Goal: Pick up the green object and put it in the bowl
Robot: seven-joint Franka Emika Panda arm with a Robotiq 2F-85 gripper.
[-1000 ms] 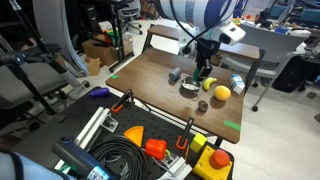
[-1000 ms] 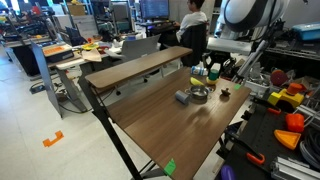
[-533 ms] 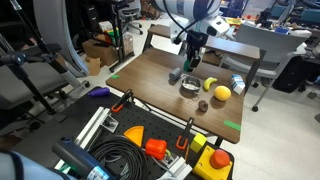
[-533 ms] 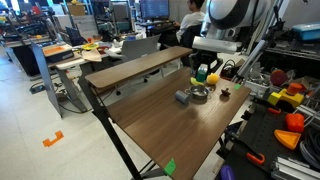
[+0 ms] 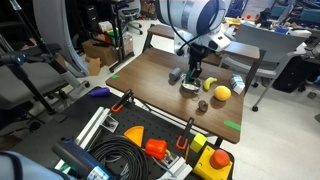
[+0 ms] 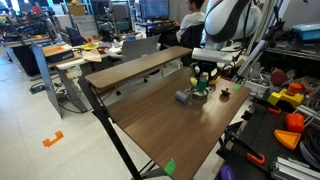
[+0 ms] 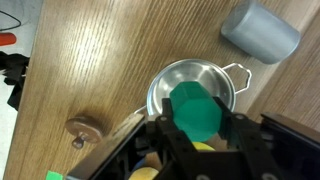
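Observation:
I should lower the green object farther into the silver bowl with my gripper before opening, because the object is still above the bowl's opening.
In the wrist view my gripper is shut on the green object, a solid green block. It hangs right over the silver bowl, which sits on the wooden table. In both exterior views the gripper hovers just above the bowl. The green object shows between the fingers in an exterior view.
A grey cylinder lies next to the bowl. A yellow ball and a small brown object lie nearby. Green tape marks the table. Tools and cables crowd the shelf beside the table edge.
The gripper with the green object has moved from beside the bowl to right over it and lower toward it.

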